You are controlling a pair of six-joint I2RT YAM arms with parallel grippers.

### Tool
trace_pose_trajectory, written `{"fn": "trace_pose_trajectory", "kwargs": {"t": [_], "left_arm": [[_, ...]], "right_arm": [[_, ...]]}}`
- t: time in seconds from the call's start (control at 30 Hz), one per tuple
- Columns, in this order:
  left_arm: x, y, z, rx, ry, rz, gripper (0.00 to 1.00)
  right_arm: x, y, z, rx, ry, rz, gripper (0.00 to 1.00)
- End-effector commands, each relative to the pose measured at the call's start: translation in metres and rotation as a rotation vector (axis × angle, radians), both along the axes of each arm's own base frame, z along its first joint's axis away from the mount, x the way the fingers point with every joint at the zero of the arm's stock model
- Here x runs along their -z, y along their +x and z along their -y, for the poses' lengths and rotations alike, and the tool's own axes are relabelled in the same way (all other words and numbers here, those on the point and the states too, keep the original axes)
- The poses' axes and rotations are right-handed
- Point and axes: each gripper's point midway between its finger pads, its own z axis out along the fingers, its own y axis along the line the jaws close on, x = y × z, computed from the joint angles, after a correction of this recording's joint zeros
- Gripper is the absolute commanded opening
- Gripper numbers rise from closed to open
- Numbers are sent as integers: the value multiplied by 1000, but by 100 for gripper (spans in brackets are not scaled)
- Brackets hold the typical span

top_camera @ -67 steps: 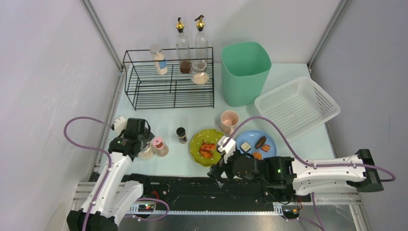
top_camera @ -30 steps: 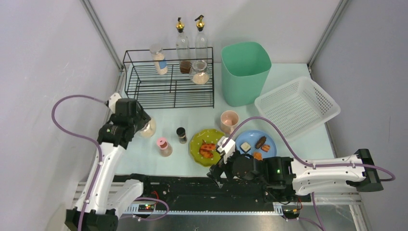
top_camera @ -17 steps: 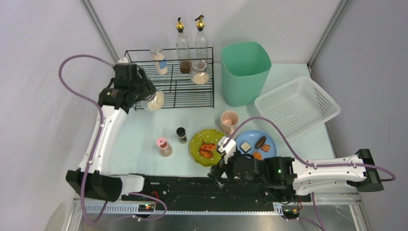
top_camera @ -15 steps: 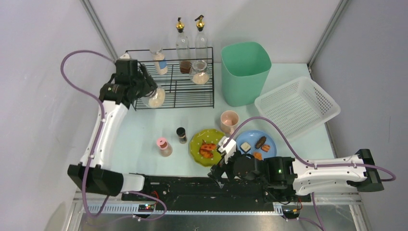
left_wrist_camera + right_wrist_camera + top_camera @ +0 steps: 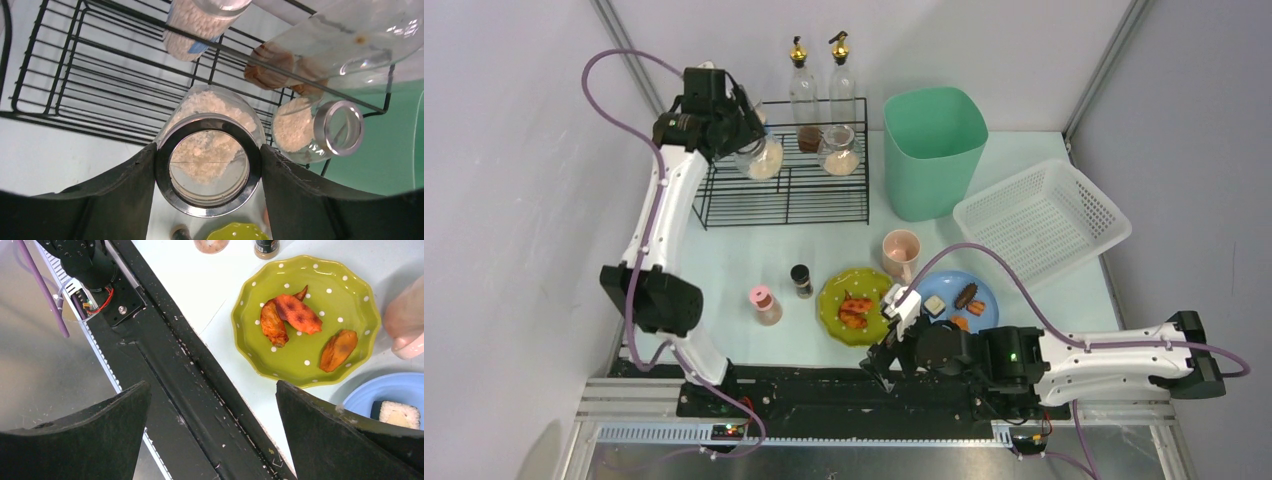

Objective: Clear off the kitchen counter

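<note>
I will next move my left gripper toward the jar already standing on the rack and lower the held jar onto the wires beside it.
My left gripper [image 5: 746, 138] is shut on a glass jar of pale granules [image 5: 766, 160] and holds it over the black wire rack [image 5: 784, 192] at the back left of the kitchen counter [image 5: 724, 262]. In the left wrist view the fingers [image 5: 135, 187] press on both sides of the jar's metal-rimmed lid [image 5: 207, 167]. The right gripper [image 5: 876, 358] hangs open over the black front rail, nothing between its fingers [image 5: 100, 430]. Just beyond it lies a green dotted plate [image 5: 350, 295] with fried food pieces.
On the counter stand a pink-lidded jar [image 5: 762, 304], a dark spice bottle [image 5: 801, 281], a pink cup [image 5: 901, 250] and a blue plate with food [image 5: 959, 298]. The rack holds another jar [image 5: 839, 150] beside two oil bottles [image 5: 802, 88]. A green bin [image 5: 932, 150] and white basket [image 5: 1041, 220] stand right.
The left arm has carried the jar from the counter's front left corner up and back to above the rack. The right arm has barely shifted.
</note>
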Motion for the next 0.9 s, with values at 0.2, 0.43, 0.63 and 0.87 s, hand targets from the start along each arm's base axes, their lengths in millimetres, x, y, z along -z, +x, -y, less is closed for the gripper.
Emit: {"fn": "trace_pose_trajectory", "kwargs": {"t": [0.2,0.43,0.63,0.87], "left_arm": [[-12,50,34,77,41,47,0],[0,60,54,102,107,33,0],[16,62,61,117,178,2,0],[25,62,70,159,225,-12,40]], "right_arm": [[2,0,10,28,15,-12,100],[4,-1,10,24,8,-15,100],[5,-2,10,23,5,-19,100],[7,-2,8,21,1,-18,100]]}}
